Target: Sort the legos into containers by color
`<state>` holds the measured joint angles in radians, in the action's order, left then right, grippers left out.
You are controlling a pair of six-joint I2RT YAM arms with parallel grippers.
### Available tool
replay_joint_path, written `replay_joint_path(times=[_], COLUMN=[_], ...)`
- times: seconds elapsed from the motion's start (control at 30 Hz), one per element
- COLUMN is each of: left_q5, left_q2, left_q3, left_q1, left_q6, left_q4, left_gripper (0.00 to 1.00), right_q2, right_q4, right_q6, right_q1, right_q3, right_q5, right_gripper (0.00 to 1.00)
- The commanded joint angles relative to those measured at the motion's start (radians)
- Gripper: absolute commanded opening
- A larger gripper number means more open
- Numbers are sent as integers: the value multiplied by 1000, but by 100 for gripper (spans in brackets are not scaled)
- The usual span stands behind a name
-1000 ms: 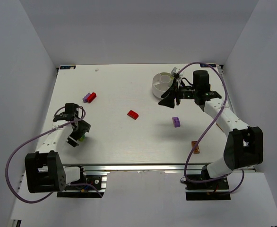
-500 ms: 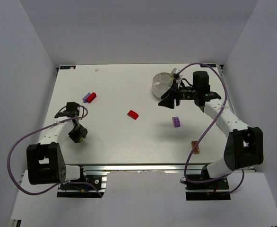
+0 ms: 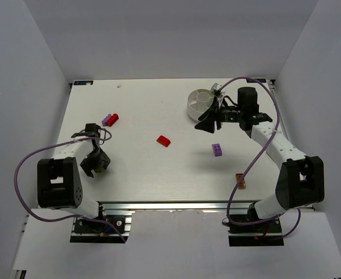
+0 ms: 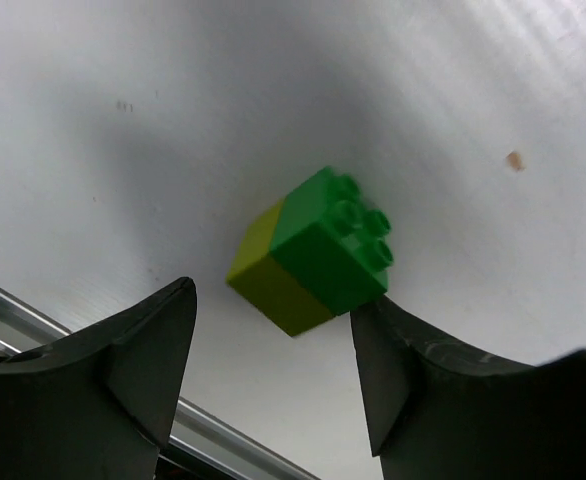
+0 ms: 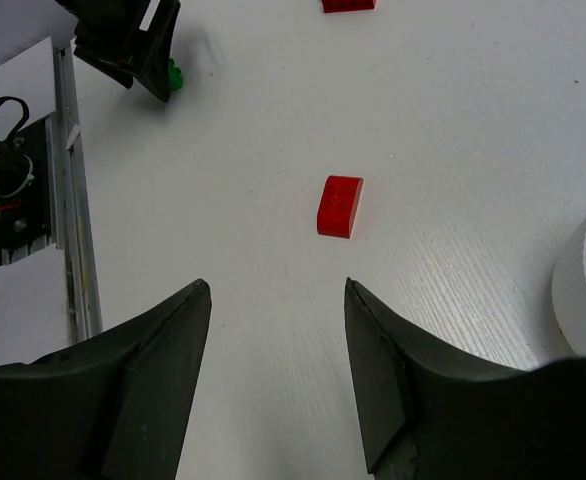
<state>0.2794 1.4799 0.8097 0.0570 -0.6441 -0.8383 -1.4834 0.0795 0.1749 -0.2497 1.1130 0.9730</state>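
The green brick [image 4: 323,240] sits off-centre before the open fingers of my left gripper, so I need to move my left gripper outward and toward the right in the wrist view to close around it.
A green brick stacked on a yellow-green one [image 4: 313,250] lies on the table near the left front edge [image 3: 102,167]. My left gripper [image 4: 271,298] [image 3: 95,164] is open around its near end; the right finger touches the green brick and the left finger stands apart. My right gripper [image 5: 277,284] [image 3: 208,123] hangs open and empty beside the round white dish [image 3: 191,104] [image 5: 585,290]. A red brick [image 5: 340,206] [image 3: 163,140] lies ahead of it. A purple brick [image 3: 217,150], an orange brick [image 3: 240,181] and a touching red [image 3: 113,118] and purple [image 3: 106,121] pair lie loose.
The aluminium rail [image 4: 33,310] runs along the table's near edge, close behind my left fingers. White walls enclose the table on the left, the back and the right. The purple cable [image 3: 258,154] loops along the right arm.
My left arm's elbow has swung toward the back, with the gripper staying over the green brick near the front edge. The right arm has not moved.
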Motion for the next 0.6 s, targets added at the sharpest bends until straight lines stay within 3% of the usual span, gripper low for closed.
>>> replay_joint_path(times=[0.0, 0.23, 0.57], left_q5=[66, 92, 30], left_q2=[16, 86, 56], left_q3=[69, 146, 91], left_q1=[6, 7, 7], left_q6=[60, 150, 150], left_q4=[38, 28, 51], left_gripper=[73, 73, 62], right_q2=[28, 34, 32], right_q4=[-20, -17, -20], right_q6=[3, 2, -6], right_q1=[4, 13, 21], right_q3=[-1, -2, 4], right_q5=[-5, -7, 0], right_gripper=[61, 61, 62])
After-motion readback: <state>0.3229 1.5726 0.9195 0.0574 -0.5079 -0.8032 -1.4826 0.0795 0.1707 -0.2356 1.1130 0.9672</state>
